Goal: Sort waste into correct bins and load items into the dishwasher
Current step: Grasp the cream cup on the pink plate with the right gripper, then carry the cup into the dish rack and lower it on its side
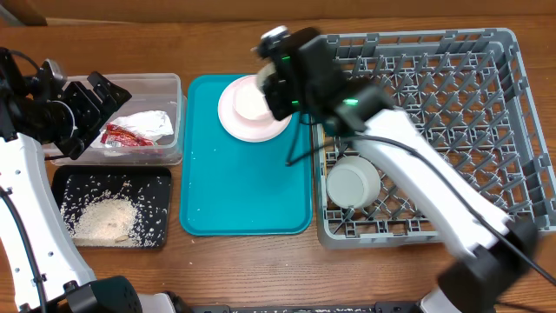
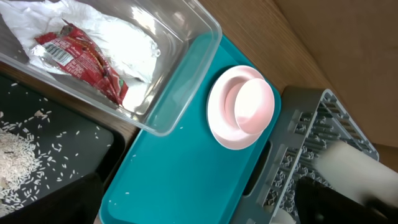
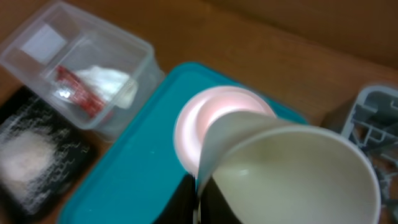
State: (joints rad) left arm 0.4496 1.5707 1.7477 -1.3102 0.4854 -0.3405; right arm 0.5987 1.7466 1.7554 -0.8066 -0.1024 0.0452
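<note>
I will swing my right gripper down and to its right in the overhead view next, to the grey rack's empty wires [image 1: 347,146] beside the grey-white bowl, and let go of the cup.
My right gripper [image 3: 200,186] is shut on the rim of the cream cup [image 3: 298,174], held tilted high above the teal tray, well clear of the pink plate [image 1: 246,122]. From overhead the gripper [image 1: 271,91] hides the cup. A pinkish bowl [image 2: 252,106] sits on the plate [image 2: 219,121]. The grey-white bowl [image 1: 354,183] lies in the grey rack [image 1: 452,87]. My left gripper [image 1: 87,109] hangs open over the left end of the clear tub [image 1: 169,87], nothing between its fingers. The tub holds the red wrapper [image 1: 124,136] and the white napkin [image 1: 149,122]. Rice grains [image 1: 104,217] lie in the black tray [image 1: 65,178].
The teal tray [image 1: 243,191] lies between the bins and the rack, with a few stray grains on it. My right arm [image 1: 417,174] stretches across the rack's left half. Bare wooden table runs along the front and back.
</note>
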